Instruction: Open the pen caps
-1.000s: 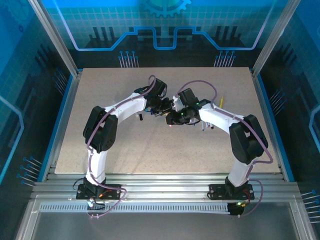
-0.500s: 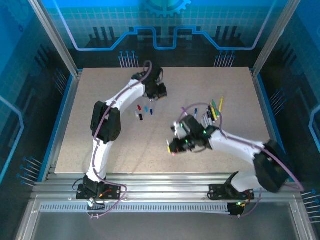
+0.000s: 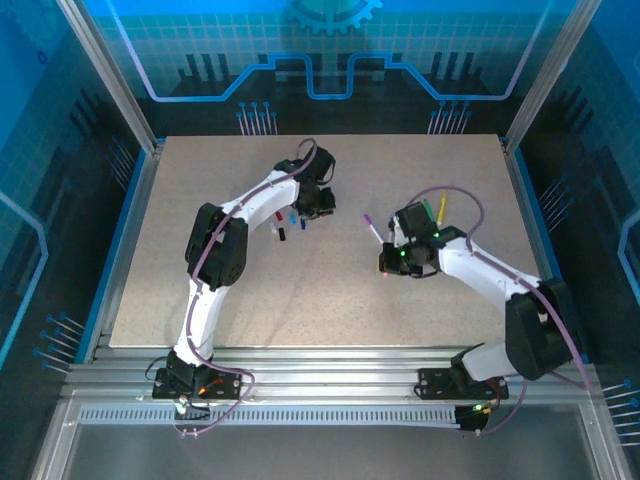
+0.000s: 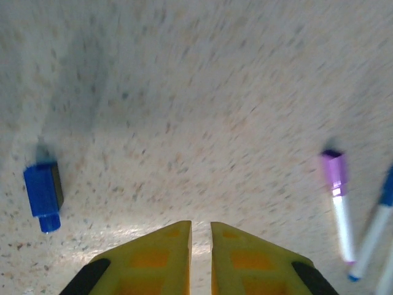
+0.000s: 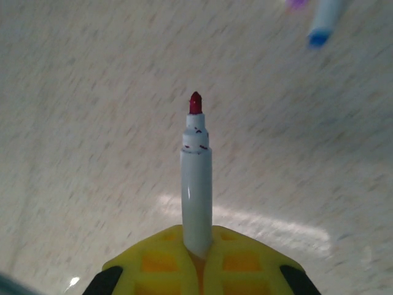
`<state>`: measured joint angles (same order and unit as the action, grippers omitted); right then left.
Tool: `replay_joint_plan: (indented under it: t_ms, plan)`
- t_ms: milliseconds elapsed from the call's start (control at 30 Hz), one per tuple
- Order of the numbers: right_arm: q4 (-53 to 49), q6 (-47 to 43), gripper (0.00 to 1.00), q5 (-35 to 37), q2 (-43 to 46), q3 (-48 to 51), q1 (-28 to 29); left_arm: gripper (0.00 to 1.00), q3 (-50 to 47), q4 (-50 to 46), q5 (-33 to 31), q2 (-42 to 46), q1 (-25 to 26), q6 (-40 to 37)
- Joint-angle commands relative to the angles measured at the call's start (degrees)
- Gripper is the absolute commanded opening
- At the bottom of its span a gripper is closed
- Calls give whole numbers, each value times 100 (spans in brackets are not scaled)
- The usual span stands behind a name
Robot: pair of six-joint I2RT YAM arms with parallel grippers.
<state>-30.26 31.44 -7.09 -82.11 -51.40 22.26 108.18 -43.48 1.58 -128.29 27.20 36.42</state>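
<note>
The white pen (image 5: 196,184), already uncapped in my right gripper, should next go outward and down for release on the tabletop (image 5: 368,49) beside the blue-ended pen.
Several loose pen caps lie together left of centre, among them red (image 3: 278,215), light blue, dark blue (image 3: 292,216) and black (image 3: 282,235). My left gripper (image 3: 316,205) hovers just right of them, shut on another red cap. In its wrist view the yellow fingertips (image 4: 201,224) stand almost together over bare table, with the blue cap (image 4: 43,195) at the left. My right gripper (image 3: 388,250) is shut on an uncapped white pen (image 3: 373,229). That pen (image 5: 196,184) sticks straight out of the jaws (image 5: 198,238), its dark red tip bare. A pen with a purple cap (image 4: 334,175) lies at the right.
More pens, green (image 3: 428,213) and yellow (image 3: 442,206) among them, lie behind the right wrist. A blue-ended pen (image 4: 379,212) lies beside the purple-capped one. The speckled table (image 3: 300,300) is bordered by metal rails and a blue frame.
A second ago both grippers met at the table's centre. They have parted: the left drew back beside the loose caps, and the right swung toward the near side, then back right with the pen.
</note>
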Motion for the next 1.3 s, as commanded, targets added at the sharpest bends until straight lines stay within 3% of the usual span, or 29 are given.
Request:
replay_joint_plan:
  t_ms: [0, 367, 533, 900, 1267]
  plan:
    - [-196, -393, 0, 509, -411, -438, -304, 0, -199, -79, -271, 331, -6, -173]
    - [-166, -602, 0, 839, -1664, -1325, -633, 0, -229, -559, -1069, -1, 101, -331]
    - [-404, -590, 0, 1194, -2089, -1599, -635, 10, -211, -617, -1169, -85, 84, -381]
    - [-572, -490, 0, 1705, -2373, -1514, -611, 19, -34, -696, -1187, -197, 75, -451]
    - [-672, -490, 11, 1829, -2469, -1522, -607, 25, 82, -762, -1230, -181, 75, -475]
